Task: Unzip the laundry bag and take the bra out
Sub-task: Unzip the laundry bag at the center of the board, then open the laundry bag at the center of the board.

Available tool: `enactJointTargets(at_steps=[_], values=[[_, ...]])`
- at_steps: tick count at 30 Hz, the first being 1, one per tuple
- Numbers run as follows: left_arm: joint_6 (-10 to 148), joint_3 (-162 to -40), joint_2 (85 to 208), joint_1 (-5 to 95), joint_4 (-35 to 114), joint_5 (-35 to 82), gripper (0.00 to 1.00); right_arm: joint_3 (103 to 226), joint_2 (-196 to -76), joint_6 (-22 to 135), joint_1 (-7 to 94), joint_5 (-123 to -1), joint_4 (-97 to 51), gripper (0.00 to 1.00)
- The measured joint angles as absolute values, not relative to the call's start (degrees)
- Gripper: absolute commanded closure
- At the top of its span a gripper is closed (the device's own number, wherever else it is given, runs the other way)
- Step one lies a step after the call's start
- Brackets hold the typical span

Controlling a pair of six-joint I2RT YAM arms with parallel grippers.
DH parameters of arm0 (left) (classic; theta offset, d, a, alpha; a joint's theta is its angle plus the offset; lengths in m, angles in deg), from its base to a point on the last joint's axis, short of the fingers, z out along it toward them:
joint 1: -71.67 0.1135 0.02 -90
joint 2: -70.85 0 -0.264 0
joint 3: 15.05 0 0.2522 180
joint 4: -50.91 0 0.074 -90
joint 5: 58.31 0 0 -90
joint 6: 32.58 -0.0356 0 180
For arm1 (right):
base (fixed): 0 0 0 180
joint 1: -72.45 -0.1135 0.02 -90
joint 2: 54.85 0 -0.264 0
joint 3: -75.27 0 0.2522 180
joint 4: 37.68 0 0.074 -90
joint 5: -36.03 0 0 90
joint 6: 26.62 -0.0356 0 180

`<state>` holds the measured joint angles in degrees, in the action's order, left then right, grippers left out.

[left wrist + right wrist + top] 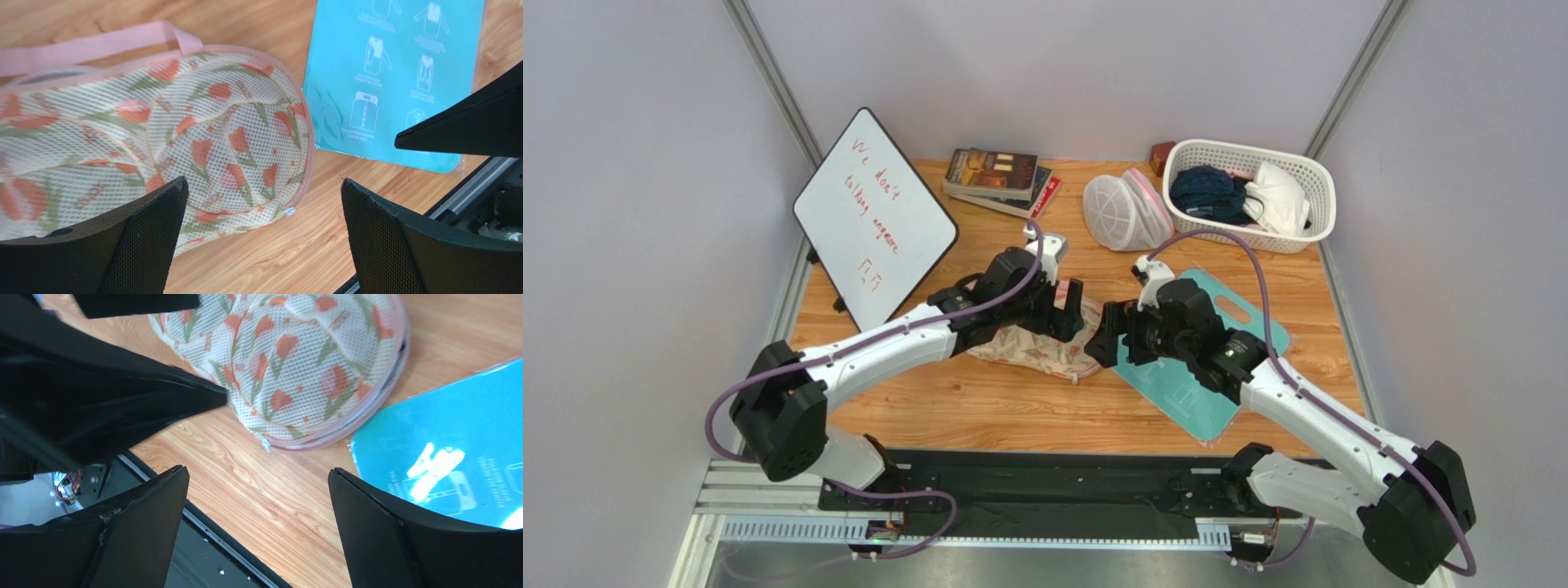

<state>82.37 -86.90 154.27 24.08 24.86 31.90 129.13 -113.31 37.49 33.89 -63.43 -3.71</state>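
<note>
My right gripper moves down and outward onto the bag's upper pink edging (1097, 317) (375, 395) by the teal board next to pinch it, since a gap parts the layers.
The laundry bag (1044, 349) lies flat on the wooden table, cream mesh with orange flowers, pink edging and a pink loop strap (92, 46). It fills the upper left of the left wrist view (184, 135) and the top of the right wrist view (301, 361). A small white zipper tab (289, 212) sits at its near rim, also in the right wrist view (265, 443). My left gripper (1069, 312) is open above the bag's right lobe. My right gripper (1118, 333) is open just right of the bag. Both are empty. The bra is hidden.
A teal folding board (1198, 355) lies right of the bag. A white basket (1308, 184) with clothes, a white mesh dome bag (1124, 211) and books (999, 178) stand at the back. A whiteboard (873, 221) leans at the left. The black base rail (202, 533) runs along the near edge.
</note>
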Motion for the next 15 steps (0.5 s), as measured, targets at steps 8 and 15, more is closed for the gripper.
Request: enactJointTargets(at_steps=[8, 15], values=[[81.54, -85.89, 150.47, 30.02, 20.64, 31.04, 0.01, 134.02, -118.67, 42.48, 40.31, -66.29, -2.77, 0.33], [82.92, -75.27, 147.89, 36.45, 20.51, 28.99, 0.01, 138.81, -131.36, 45.49, 44.60, -71.10, -6.42, 0.36]])
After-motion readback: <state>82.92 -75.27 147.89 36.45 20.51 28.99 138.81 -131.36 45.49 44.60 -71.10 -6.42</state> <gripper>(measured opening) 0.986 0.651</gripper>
